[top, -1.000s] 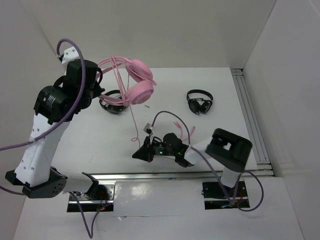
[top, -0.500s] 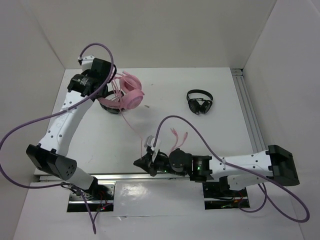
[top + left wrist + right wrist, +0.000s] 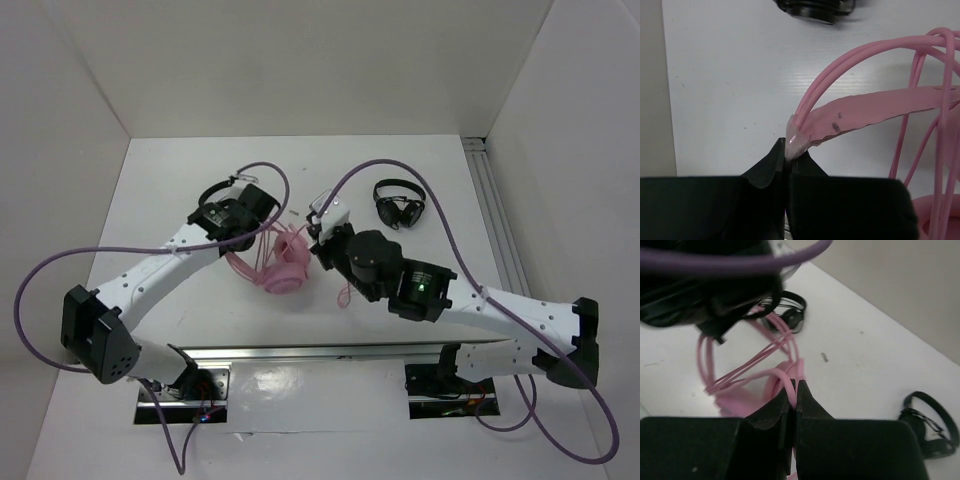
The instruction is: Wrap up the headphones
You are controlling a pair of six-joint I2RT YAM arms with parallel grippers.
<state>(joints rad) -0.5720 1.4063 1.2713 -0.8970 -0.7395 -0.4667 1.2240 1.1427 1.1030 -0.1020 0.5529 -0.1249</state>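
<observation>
Next, my right gripper moves outward and to the right in the top view, away from the earcups (image 3: 740, 400), then opens, since the piece of thin cable arches slack toward them.
The pink headphones (image 3: 287, 268) hang low over the middle of the table, earcups down, with loops of the thin cable (image 3: 346, 290) round them. My left gripper (image 3: 266, 232) is shut on the middle of the pink headband (image 3: 875, 107), pinched at the fingertips (image 3: 790, 150). My right gripper (image 3: 318, 246) sits just right of the headphones, shut on a strand of the pink cable (image 3: 785, 377) that arches out from between its jaws toward the earcups (image 3: 740, 400).
One small black headset (image 3: 400, 203) lies at the back right (image 3: 930, 425). A second black headset (image 3: 815, 6) lies behind the pink one, near the left wrist (image 3: 790, 315). A metal rail (image 3: 500, 230) runs along the table's right side.
The left arm swung the headphones down from the back left to the middle of the table. The right arm carried the cable from the front edge up beside them.
</observation>
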